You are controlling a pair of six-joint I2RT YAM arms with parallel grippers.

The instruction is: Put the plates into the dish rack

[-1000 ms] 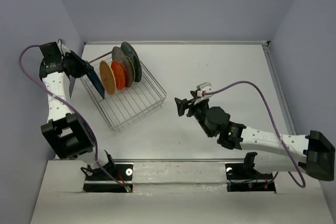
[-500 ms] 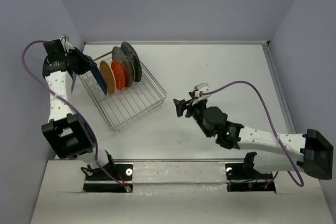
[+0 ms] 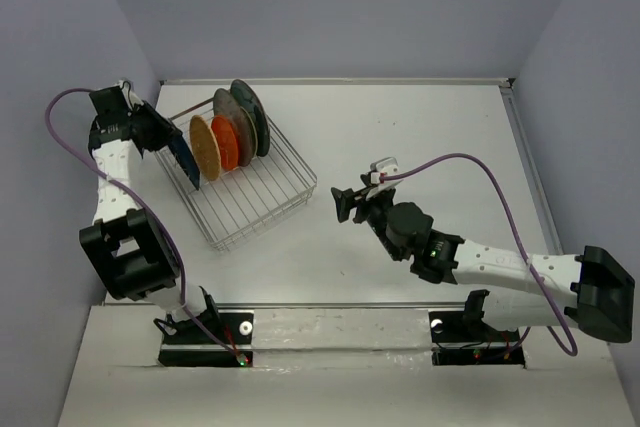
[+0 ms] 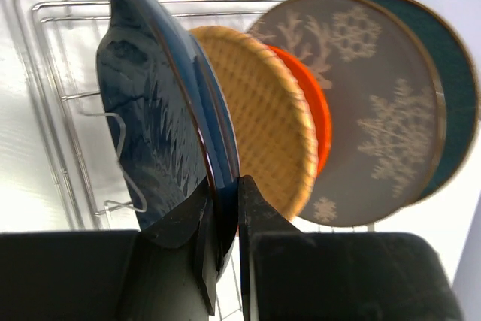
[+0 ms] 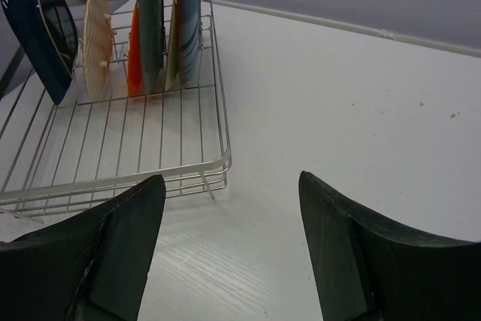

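I will next lower the dark blue leaf-shaped plate (image 4: 154,125) with my left gripper into the rack's end slot beside the tan plate and let go of the blue plate's rim, since the blue plate is already upright and lined up with that slot.
The silver wire dish rack (image 3: 262,199) sits at the table's left. Upright in it stand the tan woven plate (image 3: 205,147), the orange plate (image 3: 226,142), the grey deer-print plate (image 3: 240,122) and the teal plate (image 3: 250,107). My left gripper (image 3: 160,137) is shut on the rim of the dark blue leaf-shaped plate (image 4: 154,125), held upright at the rack's left end beside the tan plate (image 4: 263,110). My right gripper (image 3: 345,204) is open and empty over the table, right of the rack (image 5: 150,174). The cream plate is not visible.
The purple left wall stands close behind my left arm. The rack's near half (image 3: 245,212) holds only bare tines. A purple cable loops above my right arm (image 3: 470,162).
My left gripper has lowered the blue plate slightly at the rack's left end, beside the tan plate. My right arm has barely moved.
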